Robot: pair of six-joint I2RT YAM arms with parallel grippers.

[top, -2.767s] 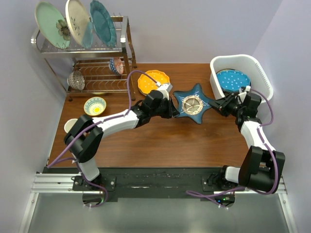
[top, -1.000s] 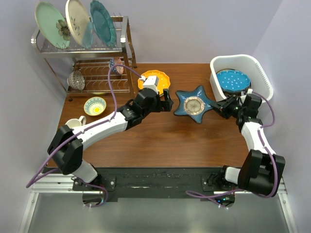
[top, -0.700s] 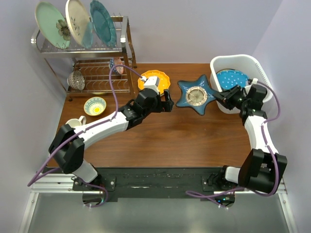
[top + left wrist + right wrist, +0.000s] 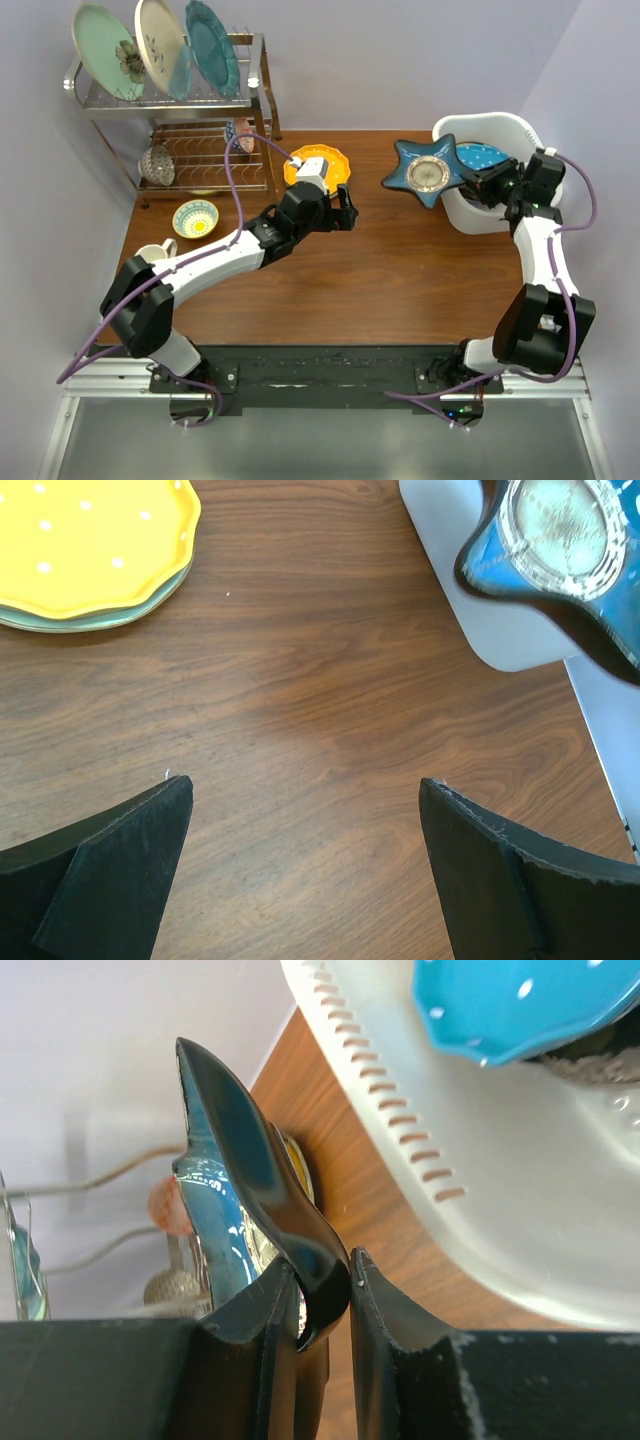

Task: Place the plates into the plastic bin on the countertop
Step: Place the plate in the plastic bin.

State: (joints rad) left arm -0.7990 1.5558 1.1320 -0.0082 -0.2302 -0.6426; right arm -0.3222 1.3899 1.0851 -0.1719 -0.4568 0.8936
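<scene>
My right gripper shifts right in the top view next, then down to release against the dotted plate point(image 4: 487, 158) point(image 4: 520, 1000) below it, since the star-shaped plate overhangs the bin's rim.
My right gripper point(image 4: 479, 184) point(image 4: 320, 1278) is shut on one arm of the blue star-shaped plate point(image 4: 428, 172) point(image 4: 238, 1165). It holds the plate tilted in the air at the left rim of the white plastic bin point(image 4: 503, 122) point(image 4: 400, 1120). A blue dotted plate point(image 4: 487, 158) point(image 4: 520, 1000) lies inside the bin. The yellow scalloped plate point(image 4: 336, 160) point(image 4: 90, 540) rests on the table, stacked on a pale plate. My left gripper point(image 4: 346, 216) point(image 4: 305, 792) hangs open over bare wood just in front of it. The star plate point(image 4: 560, 540) and the bin point(image 4: 490, 630) also show in the left wrist view.
A chrome wire rack point(image 4: 170, 100) stands at the back left with three large upright plates. A small patterned bowl point(image 4: 195, 217) and a cup point(image 4: 148, 257) sit at the left edge. A speckled bowl point(image 4: 157, 165) stands in the rack's lower tier.
My right gripper has taken the star plate over from the left one and carried it back and to the right, up to the bin's rim. The left arm has opened its gripper and moved away to the left.
</scene>
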